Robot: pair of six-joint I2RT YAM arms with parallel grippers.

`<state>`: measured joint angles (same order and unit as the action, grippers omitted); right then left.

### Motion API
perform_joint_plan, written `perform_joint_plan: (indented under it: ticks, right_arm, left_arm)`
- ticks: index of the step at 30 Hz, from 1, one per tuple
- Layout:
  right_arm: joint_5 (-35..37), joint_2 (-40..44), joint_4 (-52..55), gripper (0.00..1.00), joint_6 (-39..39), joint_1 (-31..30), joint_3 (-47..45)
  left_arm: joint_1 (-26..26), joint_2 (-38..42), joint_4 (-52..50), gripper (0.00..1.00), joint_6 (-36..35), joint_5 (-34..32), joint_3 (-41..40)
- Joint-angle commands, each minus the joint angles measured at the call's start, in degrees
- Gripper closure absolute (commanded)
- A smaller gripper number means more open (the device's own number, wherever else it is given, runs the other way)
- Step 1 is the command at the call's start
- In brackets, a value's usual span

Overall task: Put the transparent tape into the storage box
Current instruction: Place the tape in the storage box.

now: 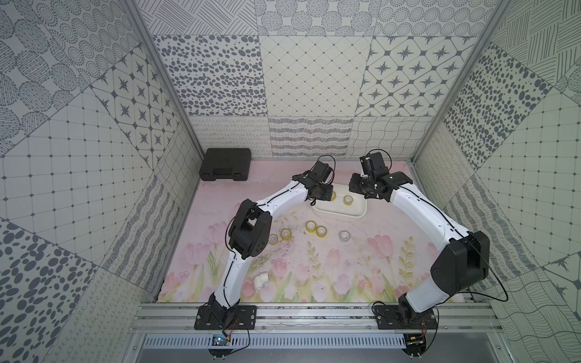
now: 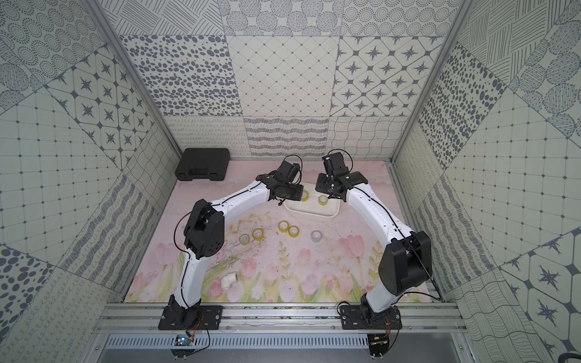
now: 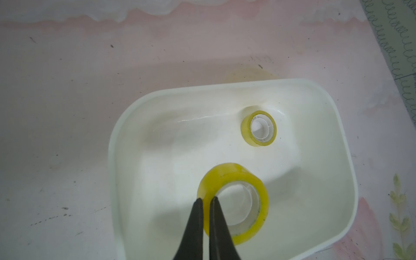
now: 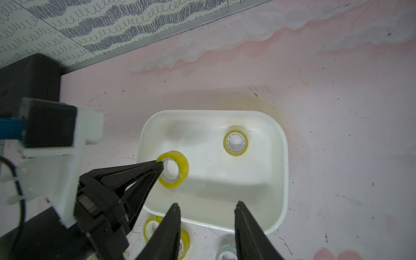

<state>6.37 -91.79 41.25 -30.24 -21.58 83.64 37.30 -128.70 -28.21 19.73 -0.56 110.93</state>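
The bottom of the box is bare beside the flat yellowish roll, so I need to move my left gripper down and toward that roll. Then I should let go of the side of the roll I am holding.
My left gripper is shut on the wall of a yellow roll of transparent tape, one finger inside the ring and one outside. The roll hangs tilted over the left part of the white storage box; the right wrist view shows the same roll inside the box's outline. Another yellowish roll lies flat on the box floor. My right gripper stands open and holds nothing, above the box's near rim. Several more rolls, yellow and greyish, lie on the mat in front of the box.
A black moulded case sits in the back left corner. A white pipe elbow lies near the front, beside the left arm's base. Patterned walls close in the mat on three sides.
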Motion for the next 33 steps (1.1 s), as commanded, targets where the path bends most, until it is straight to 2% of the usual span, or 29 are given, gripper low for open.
perform_joint_plan:
  ticks: [1, 10, 18, 28, 33]
  right_arm:
    - [-0.9, 1.4, -1.9, 0.58, -0.4, 0.2, -1.2]
    - [-2.0, 1.2, -2.3, 0.58, -0.1, 0.3, -3.3]
    - [-2.6, 0.3, -2.5, 0.58, 0.6, 0.2, -3.5]
    - [-3.6, -0.8, -2.4, 0.56, 1.5, 0.4, -3.1]
    - [-4.4, -0.3, -2.3, 0.52, 2.1, 0.5, -3.4]
  left_arm:
    - [1.0, -4.8, -2.7, 1.00, -0.5, 2.2, 4.3]
    - [1.7, -11.4, -2.4, 1.00, 0.9, 1.8, 10.5]
    - [1.8, -17.8, -5.5, 1.00, 2.3, 0.0, 19.5]
    - [1.6, -20.2, -6.3, 1.00, 2.9, -2.7, 22.7]
    - [1.6, -20.1, -4.5, 0.80, 3.1, -2.0, 22.4]
